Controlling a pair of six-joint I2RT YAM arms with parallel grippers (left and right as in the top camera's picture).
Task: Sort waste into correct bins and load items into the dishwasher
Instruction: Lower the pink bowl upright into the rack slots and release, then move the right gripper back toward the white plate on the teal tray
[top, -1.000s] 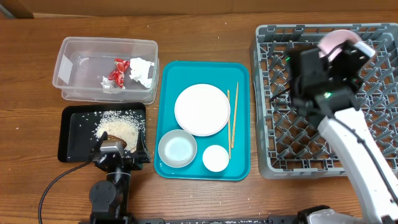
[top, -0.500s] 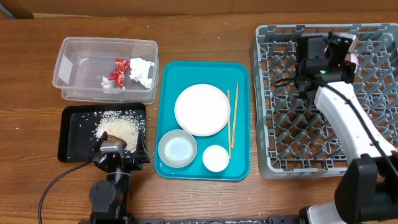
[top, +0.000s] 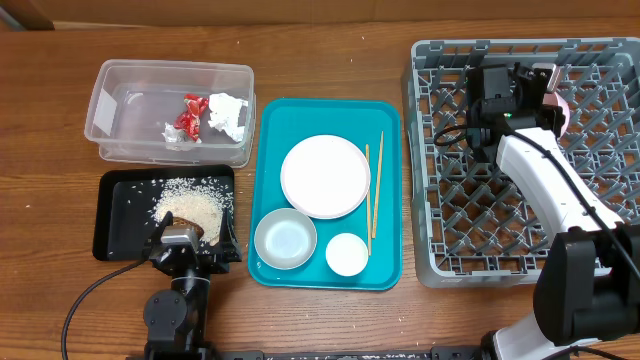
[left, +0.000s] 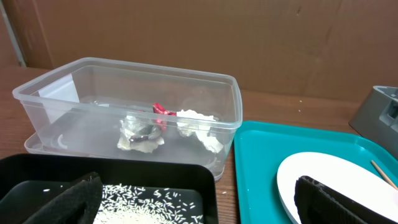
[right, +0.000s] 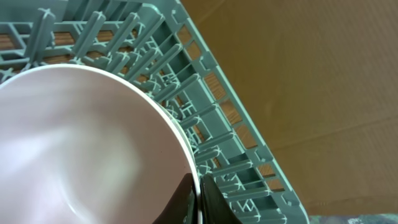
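The bowl goes to the left in the overhead view next, carried by my right gripper to the empty rack wires nearest the teal tray and released there.
My right gripper (top: 538, 84) is shut on the rim of the pink bowl (top: 563, 102), held on edge among the pegs at the far side of the grey dish rack (top: 520, 215). The right wrist view shows my fingers (right: 198, 198) pinching the bowl's rim (right: 74, 143) beside the rack wall (right: 211, 118). My left gripper (top: 190, 243) is open and empty at the near edge of the black tray (top: 115, 215), which holds rice (top: 190, 205). The clear tub (top: 135, 120) holds the red wrapper (top: 190, 115) and the napkin (top: 228, 115).
The teal tray (top: 265, 180) holds the pale plate (top: 325, 177), the greyish-white bowl (top: 285, 240), the white cup (top: 347, 254) and the chopsticks (top: 373, 190). The left wrist view shows the tub (left: 124, 81), black tray (left: 155, 174), teal tray (left: 261, 168) and plate (left: 323, 171).
My right arm has brought the pink bowl a little toward the near side of the rack and lowered it among the pegs. The left arm has not moved.
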